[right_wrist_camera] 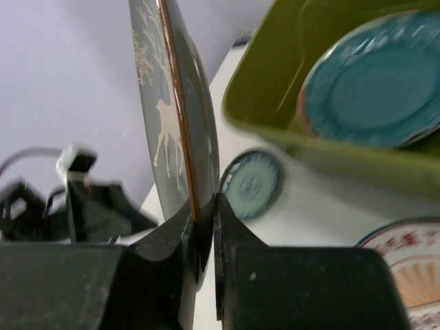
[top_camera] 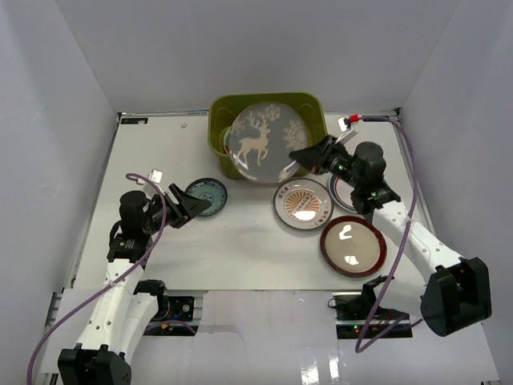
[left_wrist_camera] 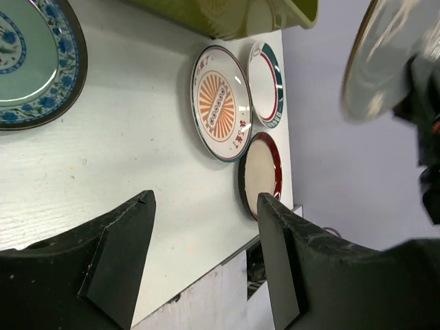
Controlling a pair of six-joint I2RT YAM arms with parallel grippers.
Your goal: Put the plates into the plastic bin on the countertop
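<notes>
The grey deer plate point(top_camera: 263, 142) still overhangs the bin's near side, so my right gripper will next go outward, then down inside beside the teal plate, and release.
My right gripper point(top_camera: 298, 158) is shut on the rim of the grey deer plate point(top_camera: 263, 142), holding it above the olive-green plastic bin point(top_camera: 313, 106). In the right wrist view the deer plate point(right_wrist_camera: 168, 103) stands edge-on between my fingers point(right_wrist_camera: 203, 227), and a scalloped teal plate point(right_wrist_camera: 378, 79) lies inside the bin point(right_wrist_camera: 275, 82). My left gripper point(top_camera: 192, 205) is open and empty beside the small teal-patterned plate point(top_camera: 208, 196). On the white countertop point(top_camera: 240, 249) lie the orange sunburst plate point(top_camera: 303, 203), the dark red-rimmed plate point(top_camera: 353, 245) and the white green-rimmed plate point(top_camera: 340, 192).
Grey-white walls enclose the countertop on three sides. The bin sits against the back wall. A red-and-white clip point(top_camera: 350, 122) with a cable is fixed to my right gripper. The left wrist view shows the sunburst plate point(left_wrist_camera: 221, 103), green-rimmed plate point(left_wrist_camera: 267, 82) and red-rimmed plate point(left_wrist_camera: 261, 172) on the right part of the countertop, only the red-rimmed one near the front edge.
</notes>
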